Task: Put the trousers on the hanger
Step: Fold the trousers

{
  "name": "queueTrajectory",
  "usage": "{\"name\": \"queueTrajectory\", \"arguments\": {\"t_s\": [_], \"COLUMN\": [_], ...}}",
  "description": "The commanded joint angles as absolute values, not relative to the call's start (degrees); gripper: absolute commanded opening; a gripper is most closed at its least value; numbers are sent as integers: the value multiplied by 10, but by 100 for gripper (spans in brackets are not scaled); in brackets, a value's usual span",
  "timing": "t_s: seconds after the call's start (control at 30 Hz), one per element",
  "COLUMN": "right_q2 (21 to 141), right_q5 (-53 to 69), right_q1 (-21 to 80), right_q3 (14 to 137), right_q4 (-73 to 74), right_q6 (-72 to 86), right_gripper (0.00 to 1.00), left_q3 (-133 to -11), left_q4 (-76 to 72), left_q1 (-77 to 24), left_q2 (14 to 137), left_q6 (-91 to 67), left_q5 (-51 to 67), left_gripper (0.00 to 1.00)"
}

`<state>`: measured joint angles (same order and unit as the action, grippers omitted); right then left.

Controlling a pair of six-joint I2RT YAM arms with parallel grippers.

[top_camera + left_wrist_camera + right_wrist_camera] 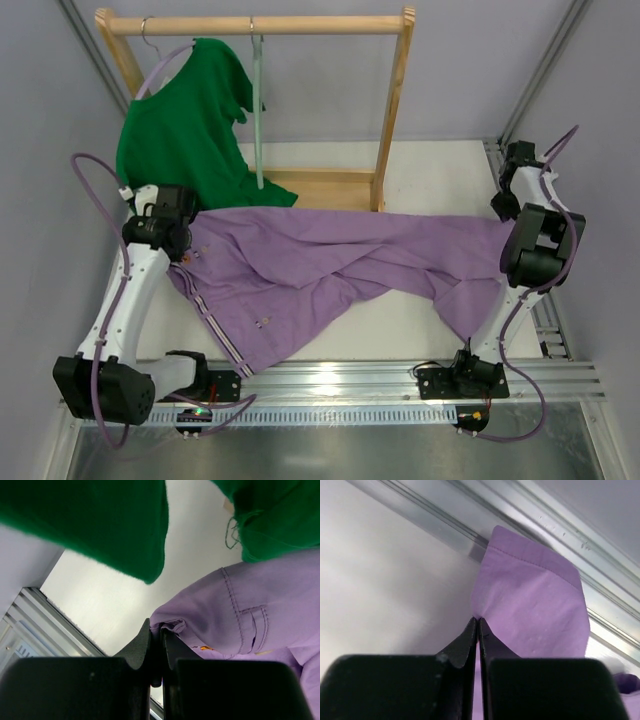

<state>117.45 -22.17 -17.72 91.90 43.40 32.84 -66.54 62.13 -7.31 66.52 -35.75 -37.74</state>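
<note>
Loose folds still run through the trousers (340,260), so the left gripper should next move down toward the table and away from the right gripper.
The lilac trousers (340,260) are stretched across the table between both grippers, sagging toward the front edge. My left gripper (188,238) is shut on the waistband end; in the left wrist view its jaws (161,627) pinch a fold of the trousers (260,610). My right gripper (508,228) is shut on a leg end; in the right wrist view its tips (478,620) clamp the leg's side edge, short of the hem. The pale grey-green hanger (258,110) hangs edge-on from the wooden rack's top bar, behind the trousers.
A wooden rack (392,110) stands at the back of the table. A dark green T-shirt (185,120) hangs from it on a lavender hanger, just above my left gripper, and fills the top of the left wrist view (100,520). Metal rails (400,385) line the front edge.
</note>
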Motion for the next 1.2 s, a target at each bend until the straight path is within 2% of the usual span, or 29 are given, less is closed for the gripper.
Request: {"name": "queueTrajectory", "arguments": {"t_s": [0.0, 0.4, 0.63, 1.17], "right_q2": [1096, 1068, 1078, 1114], "right_q5": [-265, -260, -168, -95], "right_q1": [-174, -175, -167, -144], "right_q3": [957, 973, 968, 947], "right_q4": [433, 425, 385, 346], "right_q6": [323, 315, 320, 338], "right_gripper": [4, 4, 4, 4], "left_q3": [-669, -654, -650, -664], "left_q4": [589, 549, 525, 471], "left_q1": [-41, 76, 105, 156], "left_q2": [672, 715, 727, 874], "left_q6": [-356, -332, -312, -340], "left_q5": [-374, -352, -381, -272], "left_gripper": [0, 0, 0, 0]}}
